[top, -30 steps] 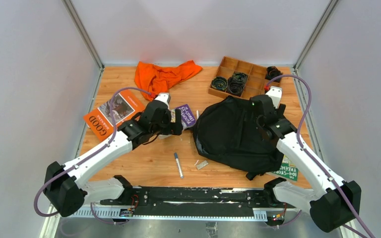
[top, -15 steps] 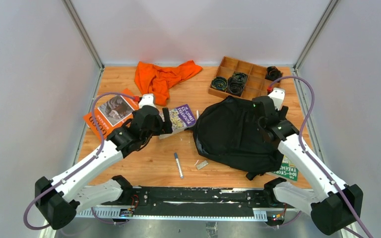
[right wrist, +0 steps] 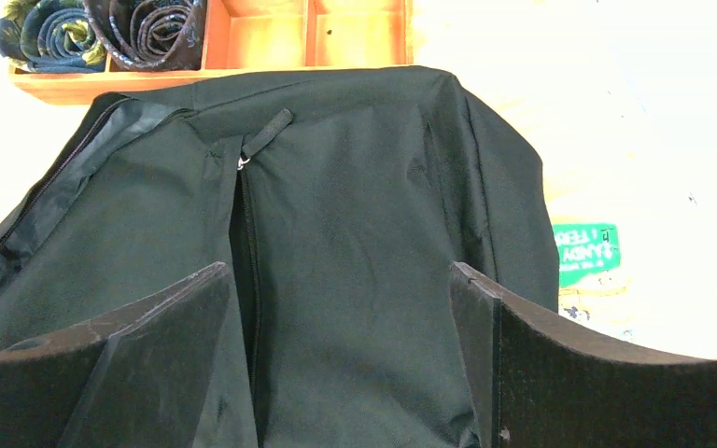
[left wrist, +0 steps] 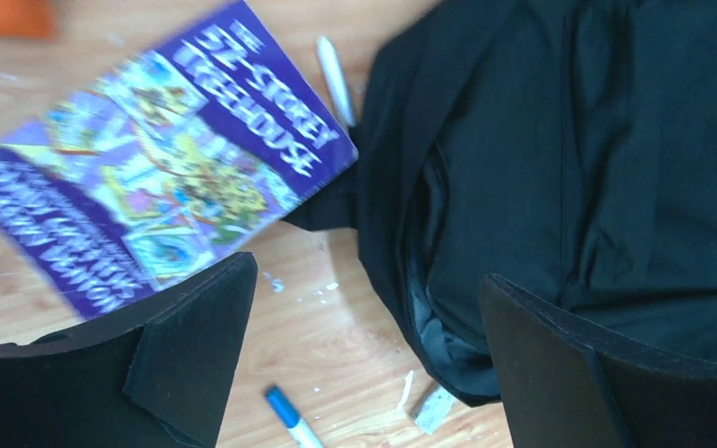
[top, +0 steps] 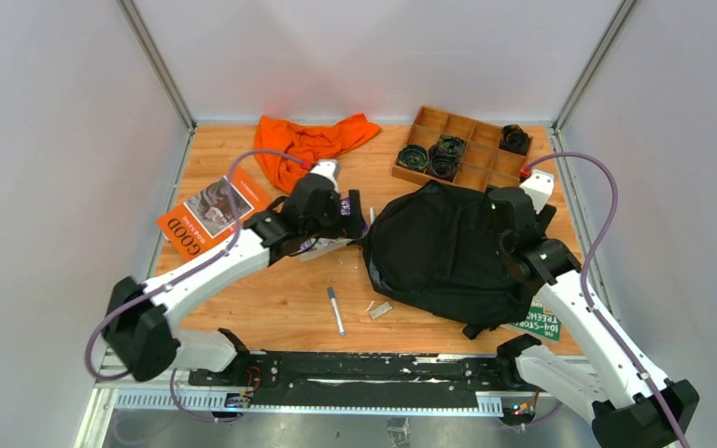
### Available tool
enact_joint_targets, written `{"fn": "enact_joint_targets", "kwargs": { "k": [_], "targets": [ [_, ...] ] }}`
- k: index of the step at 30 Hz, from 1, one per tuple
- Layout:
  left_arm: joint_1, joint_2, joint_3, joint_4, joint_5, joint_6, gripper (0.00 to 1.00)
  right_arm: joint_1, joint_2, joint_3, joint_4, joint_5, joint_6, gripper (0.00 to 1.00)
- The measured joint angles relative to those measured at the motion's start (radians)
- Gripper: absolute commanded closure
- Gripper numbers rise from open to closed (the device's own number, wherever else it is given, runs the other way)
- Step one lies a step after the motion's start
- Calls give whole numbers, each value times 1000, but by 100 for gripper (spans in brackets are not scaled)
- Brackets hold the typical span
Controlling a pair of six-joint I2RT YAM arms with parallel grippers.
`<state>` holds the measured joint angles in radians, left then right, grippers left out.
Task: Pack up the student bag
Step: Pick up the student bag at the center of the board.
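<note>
I will next move my left gripper away from above the gap beside the bag (top: 443, 252) and then lower it onto the bag's zipper edge nearest the purple book.
The black student bag (top: 443, 252) lies flat at the right middle of the table; it also fills the right wrist view (right wrist: 336, 233) and the right side of the left wrist view (left wrist: 569, 168). A purple book (left wrist: 168, 187) lies just left of the bag, partly under my left arm in the top view (top: 325, 245). My left gripper (top: 355, 217) is open and empty, above the gap between book and bag. My right gripper (top: 504, 233) is open and empty, above the bag's right half, near a closed zipper (right wrist: 243, 215).
An orange cloth (top: 308, 142) lies at the back. A wooden tray (top: 462, 154) with rolled dark items stands back right. An orange book (top: 213, 213) lies at the left. A blue-capped pen (top: 335, 310) and a small eraser (top: 381, 309) lie near the front. A green book (top: 540, 322) sticks out under the bag.
My left gripper swung left off the purple book, then back right toward the bag's left edge. My right gripper shifted slightly right and nearer over the bag.
</note>
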<state>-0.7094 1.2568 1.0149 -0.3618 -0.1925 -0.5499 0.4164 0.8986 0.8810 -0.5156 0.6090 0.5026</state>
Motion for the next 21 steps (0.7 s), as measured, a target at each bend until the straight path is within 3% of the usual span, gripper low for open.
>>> {"fn": "enact_joint_targets", "kwargs": {
  "k": [8,12,16,18,19,21],
  "targets": [
    [-103,311,82,26,108,-19,6,0,-58,-32,-12,-43,-2,10],
    [-118,392,133,32,111,-27,17,0,-77,-47,-24,-60,-1,10],
    [-116,449,165,32,108,-26,70,0,-79,-47,-32,-60,-2,11],
    [-117,469,181,26,111,-18,91,0,-80,-47,-32,-60,-4,11],
    [-117,476,190,23,116,-15,99,0,-80,-47,-32,-61,-6,11],
    [-117,481,211,10,124,-13,100,0,-80,-47,-32,-68,-14,11]
  ]
}}
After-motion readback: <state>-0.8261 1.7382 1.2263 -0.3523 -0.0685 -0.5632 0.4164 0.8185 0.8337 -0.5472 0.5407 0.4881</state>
